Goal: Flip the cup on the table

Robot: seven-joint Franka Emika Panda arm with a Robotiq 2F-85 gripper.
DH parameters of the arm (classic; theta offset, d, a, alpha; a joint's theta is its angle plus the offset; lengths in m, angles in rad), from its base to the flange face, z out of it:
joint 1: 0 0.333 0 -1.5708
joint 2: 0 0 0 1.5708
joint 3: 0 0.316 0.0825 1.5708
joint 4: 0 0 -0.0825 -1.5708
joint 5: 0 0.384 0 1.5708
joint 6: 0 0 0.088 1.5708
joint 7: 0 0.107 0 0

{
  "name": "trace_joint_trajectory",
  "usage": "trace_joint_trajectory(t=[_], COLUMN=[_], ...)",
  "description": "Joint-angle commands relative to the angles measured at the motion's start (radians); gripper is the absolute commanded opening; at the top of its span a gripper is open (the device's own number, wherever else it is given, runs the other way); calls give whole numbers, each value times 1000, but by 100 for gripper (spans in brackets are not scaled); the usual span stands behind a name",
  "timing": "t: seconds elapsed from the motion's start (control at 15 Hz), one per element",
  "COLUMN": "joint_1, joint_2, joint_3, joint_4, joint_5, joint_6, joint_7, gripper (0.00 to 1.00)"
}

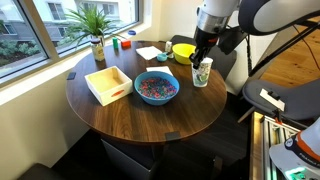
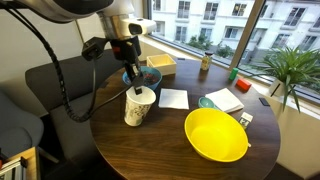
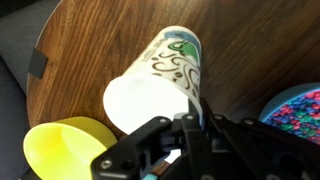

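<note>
The gripper will next move slightly toward the yellow bowl, and then it will open its fingers off the cup's rim.
The white cup with a bluish-green pattern (image 1: 201, 73) stands mouth up and slightly tilted near the edge of the round dark brown table (image 1: 130, 118). It shows in both exterior views (image 2: 139, 108) and in the wrist view (image 3: 168, 68). My gripper (image 1: 202, 61) (image 2: 135, 88) comes down from above and is shut on the cup's rim (image 3: 190, 112), one finger inside the mouth and one outside. I cannot tell whether the cup's base touches the table (image 2: 170, 155) or hangs just above it.
A yellow bowl (image 2: 215, 135) (image 1: 184, 50) sits close to the cup. A blue bowl of coloured bits (image 1: 156, 88) (image 2: 146, 77), a wooden tray (image 1: 108, 84) and a white napkin (image 2: 173, 98) are also on the table, and a potted plant (image 1: 95, 28) is on the windowsill beside the table. A grey chair (image 2: 55, 85) stands beside it.
</note>
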Motion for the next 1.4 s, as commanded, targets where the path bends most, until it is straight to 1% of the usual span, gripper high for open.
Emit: trace_joint_trajectory(t=[0.0,0.2,0.53,0.6,0.67,0.73,0.93,1.07,1.13,1.2,1.27,1.33], joint_1=[-2,-8,-8,-9,-8,-9,-11,-13,-13,-9,-13,-16], joint_2=[-33,-39,-42,-42,-43,-47,-60,-74,-87,-98,-112,-133], joint_3=[8,9,8,8,7,7,5,5,3,-5,-9,-15], joint_4=[-57,-81,-104,-104,-104,-108,-107,-105,-100,-91,-90,-87], joint_5=[-81,-128,-154,-159,-158,-161,-159,-156,-143,-104,-98,-85], joint_6=[69,112,141,136,129,134,134,129,116,87,85,65], joint_7=[114,176,244,253,253,263,272,273,264,231,227,211], gripper=[1,1,1,29,30,35,59,73,81,88,97,100])
